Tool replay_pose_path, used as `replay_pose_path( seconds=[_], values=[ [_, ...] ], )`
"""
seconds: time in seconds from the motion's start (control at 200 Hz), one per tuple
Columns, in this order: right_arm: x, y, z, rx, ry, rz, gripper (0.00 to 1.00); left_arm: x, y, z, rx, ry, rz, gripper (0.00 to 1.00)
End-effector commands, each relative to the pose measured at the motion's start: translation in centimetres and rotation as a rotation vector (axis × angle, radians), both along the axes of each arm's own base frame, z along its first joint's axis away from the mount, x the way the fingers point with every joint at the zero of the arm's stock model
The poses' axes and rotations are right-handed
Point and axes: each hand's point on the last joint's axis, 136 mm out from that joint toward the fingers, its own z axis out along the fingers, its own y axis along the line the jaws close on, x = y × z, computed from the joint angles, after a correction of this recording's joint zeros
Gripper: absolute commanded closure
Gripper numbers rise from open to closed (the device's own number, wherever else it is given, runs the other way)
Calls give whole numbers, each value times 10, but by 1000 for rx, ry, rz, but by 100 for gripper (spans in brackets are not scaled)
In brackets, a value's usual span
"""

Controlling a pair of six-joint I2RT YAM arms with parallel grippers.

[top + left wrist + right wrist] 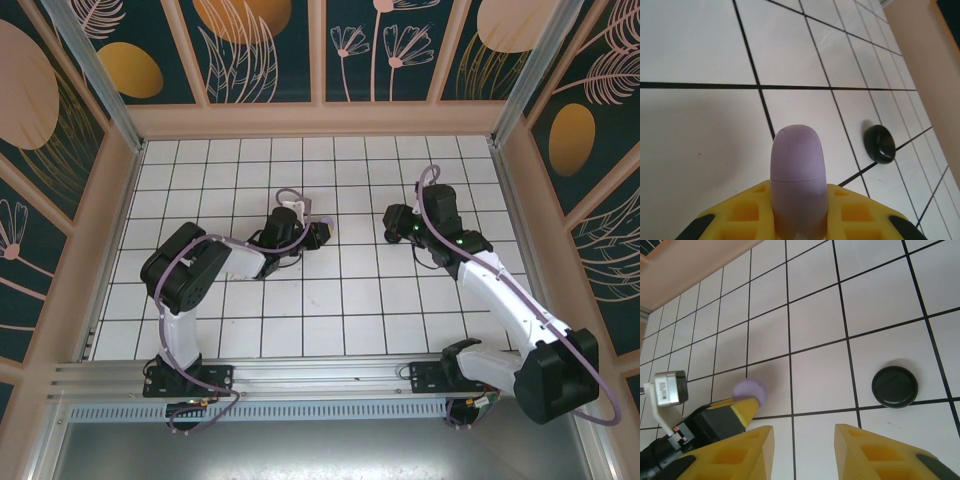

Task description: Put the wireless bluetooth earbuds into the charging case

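Note:
The lilac charging case [797,172] goes down to the white tiles in my left gripper next. It is released there.
My left gripper [799,202] is shut on a lilac charging case [797,172], a closed rounded case held edge-on with its seam showing between the yellow fingers. The right wrist view shows that same lilac case [751,390] at the tip of the left gripper's fingers [742,410]. My right gripper [804,450] stands open above the tiles with nothing between its fingers. A closed black round case [894,386] lies on the floor ahead and to its right, apart from both grippers. The earbuds are out of view.
From above, both arms reach to the middle of the white tiled floor [330,300], left gripper [318,236] and right gripper [392,228] facing each other. The black case [879,144] lies right of the left gripper. Beige walls [320,120] ring the floor.

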Motion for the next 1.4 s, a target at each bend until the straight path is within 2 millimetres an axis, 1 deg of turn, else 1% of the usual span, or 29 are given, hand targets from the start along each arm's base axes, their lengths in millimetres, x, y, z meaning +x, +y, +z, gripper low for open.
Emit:
replay_pose_path(
  seconds=[0.0,0.14,0.245,0.49,0.616,0.626,0.646,0.946,0.986,1.076,1.131,1.301,1.396],
  values=[
    [-1,-2,8,14,-31,4,61,2,3,-15,61,46,26,96],
    [-1,-3,11,18,-39,3,60,7,7,-26,136,68,33,92],
    [-2,-3,11,18,-38,1,60,6,10,-34,177,86,31,88],
    [-2,-5,15,17,-47,-4,59,5,17,-43,243,97,35,82],
    [-2,-6,18,11,-51,-7,58,3,22,-52,282,110,38,80],
    [-2,-7,19,12,-53,-9,57,8,18,-45,272,94,39,79],
    [-2,-7,19,11,-54,-10,56,10,17,-43,274,89,41,79],
    [-1,-7,23,13,-65,-12,54,12,21,-43,306,82,46,68],
    [-1,-8,23,13,-65,-12,52,13,21,-42,306,78,49,64],
    [-1,-8,24,12,-68,-13,51,14,24,-38,315,71,58,55],
    [-1,-8,25,12,-67,-12,49,15,25,-36,331,61,57,51],
    [-2,-10,29,10,-75,-15,46,22,31,-13,384,2,69,41],
    [-3,-11,32,11,-81,-14,45,28,38,4,419,-32,91,31]
  ],
)
